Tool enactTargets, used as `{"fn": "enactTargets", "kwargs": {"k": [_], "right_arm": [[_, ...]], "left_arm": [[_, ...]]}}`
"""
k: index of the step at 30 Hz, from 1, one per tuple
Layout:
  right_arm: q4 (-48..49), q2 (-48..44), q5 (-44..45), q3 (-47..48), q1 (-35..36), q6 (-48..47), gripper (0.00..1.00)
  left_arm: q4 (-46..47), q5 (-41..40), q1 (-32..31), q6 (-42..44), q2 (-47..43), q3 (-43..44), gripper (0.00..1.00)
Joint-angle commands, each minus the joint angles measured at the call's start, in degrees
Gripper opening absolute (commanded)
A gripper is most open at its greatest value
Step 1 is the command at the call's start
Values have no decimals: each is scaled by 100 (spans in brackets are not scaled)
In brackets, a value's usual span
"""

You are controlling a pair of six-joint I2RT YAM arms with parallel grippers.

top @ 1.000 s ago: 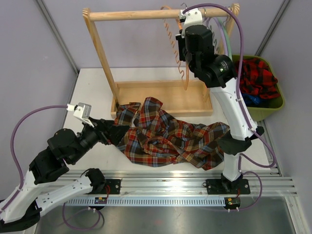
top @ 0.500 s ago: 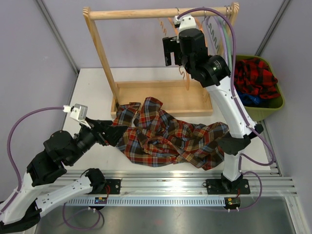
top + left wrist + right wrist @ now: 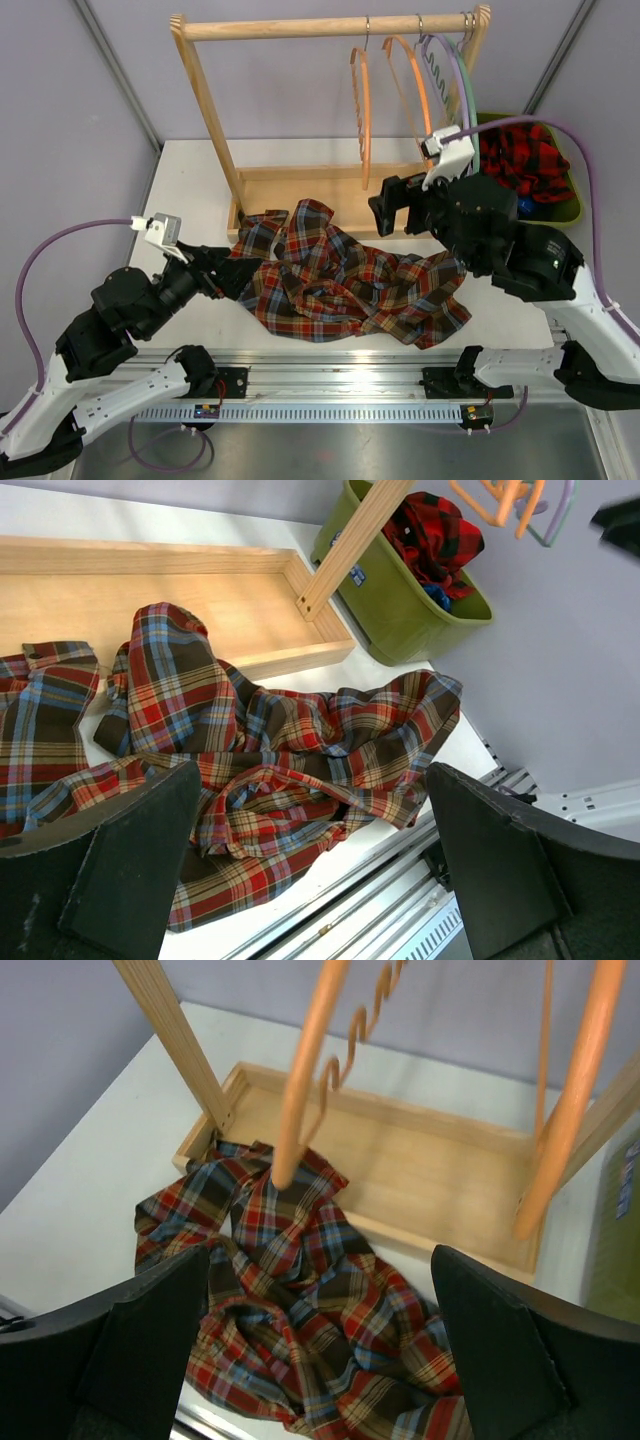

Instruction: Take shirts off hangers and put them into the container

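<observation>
Next, my right gripper moves down and back toward my base onto the brown tartan shirt's raised fold (image 3: 358, 303) (image 3: 303, 1372), since that fold stands up within easy grasp.
The brown tartan shirt (image 3: 345, 285) (image 3: 280, 760) (image 3: 330, 1310) lies crumpled on the white table, off any hanger. A red-and-black shirt (image 3: 525, 160) (image 3: 435, 530) sits in the olive-green container (image 3: 558, 222) (image 3: 400, 605) at the right. Two bare orange hangers (image 3: 362, 110) (image 3: 300, 1090) hang from the wooden rail, with a pale green and a lilac one (image 3: 458, 85) beside them. My left gripper (image 3: 225, 272) (image 3: 310, 785) is open, high above the shirt's left edge. Open too, my right gripper (image 3: 397, 207) (image 3: 320, 1260) hovers above the shirt, holding nothing.
The wooden rack's rail (image 3: 300, 27) spans the back, and its shallow tray (image 3: 330, 195) (image 3: 440, 1170) lies just behind the shirt. The rack's left post (image 3: 210, 120) leans near my left arm. Metal rails (image 3: 350, 370) run along the table's near edge.
My right gripper has opened, let go of the orange hanger at the rail and dropped down toward the shirt. The hanger now hangs free. The left arm has barely moved.
</observation>
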Motion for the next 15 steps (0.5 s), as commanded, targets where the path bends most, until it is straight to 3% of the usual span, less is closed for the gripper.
{"fn": "enactTargets", "kwargs": {"k": [1, 10, 15], "right_arm": [[89, 57, 220, -1346, 319, 902, 99], [694, 250, 89, -3554, 794, 2240, 100], [1381, 434, 89, -4225, 795, 2513, 99]], "left_arm": [[-30, -214, -29, 101, 66, -7, 99], [-74, -205, -29, 4, 136, -51, 99], [-92, -196, -29, -40, 110, -60, 99]]}}
